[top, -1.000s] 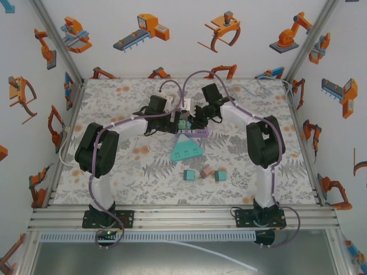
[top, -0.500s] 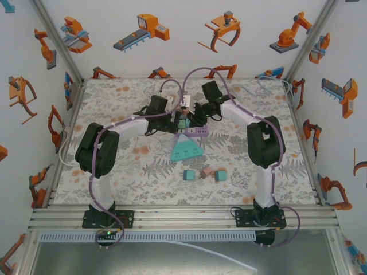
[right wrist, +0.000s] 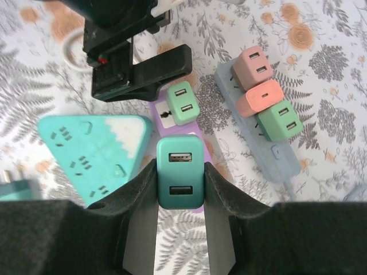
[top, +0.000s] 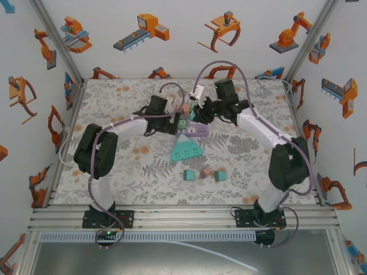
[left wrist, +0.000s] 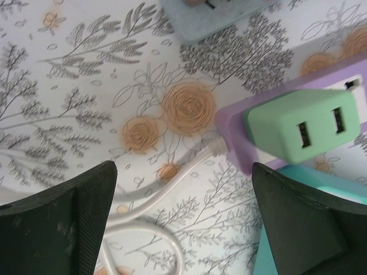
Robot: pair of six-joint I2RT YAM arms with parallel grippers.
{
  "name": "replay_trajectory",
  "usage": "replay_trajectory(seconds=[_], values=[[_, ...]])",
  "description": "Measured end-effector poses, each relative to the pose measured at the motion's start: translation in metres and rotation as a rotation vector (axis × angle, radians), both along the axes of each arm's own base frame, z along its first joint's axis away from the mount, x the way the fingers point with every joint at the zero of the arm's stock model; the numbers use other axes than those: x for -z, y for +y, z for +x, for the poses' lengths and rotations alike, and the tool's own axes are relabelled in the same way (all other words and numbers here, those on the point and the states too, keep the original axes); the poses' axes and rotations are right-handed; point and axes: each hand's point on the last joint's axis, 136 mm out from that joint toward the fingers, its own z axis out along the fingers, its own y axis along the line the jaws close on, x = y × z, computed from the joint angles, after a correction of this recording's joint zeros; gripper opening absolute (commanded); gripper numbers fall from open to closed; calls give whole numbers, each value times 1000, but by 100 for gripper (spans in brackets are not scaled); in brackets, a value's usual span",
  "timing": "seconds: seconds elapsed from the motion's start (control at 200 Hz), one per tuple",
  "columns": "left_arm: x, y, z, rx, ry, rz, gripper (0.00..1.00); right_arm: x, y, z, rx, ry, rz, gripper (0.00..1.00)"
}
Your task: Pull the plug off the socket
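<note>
I will next move my right gripper back and down, then release the dark teal plug beside the loose plugs.
My right gripper is shut on a dark teal two-port plug, held a little above the near end of the purple socket strip. A light green plug still sits in that strip. From above, the right gripper hangs over the strip. My left gripper is open and low over the table at the strip's left end, beside the green plug, holding nothing.
A teal triangular power strip lies just in front of the purple one. A grey strip carries pink, salmon and green plugs. Three loose plugs lie nearer the arms. A white cable loops under the left gripper.
The right arm has risen and swung to the right, carrying the teal plug up from the purple strip. The left gripper's fingers have spread wider.
</note>
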Motion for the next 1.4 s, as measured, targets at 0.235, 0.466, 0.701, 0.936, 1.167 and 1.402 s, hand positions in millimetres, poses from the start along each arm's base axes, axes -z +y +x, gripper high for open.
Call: replay_trajectory(seconds=[0.235,0.466,0.701,0.936,1.167,1.402], values=[[-40,6,-9,1,-50,-32,98,-27,-36,-36,267,129,147,21],[-115,11,-44,23,-156,-172,97,-18,-82,-66,536,321,301,23],[-149,-11,-125,208,-228,-293,97,35,-120,-89,750,523,400,23],[-161,-33,-202,443,-276,-359,97,102,-136,-113,876,719,483,23],[-153,-37,-251,610,-268,-392,97,135,-137,-126,920,829,518,24],[-143,-33,-259,624,-252,-389,97,155,-135,-121,945,887,494,31]])
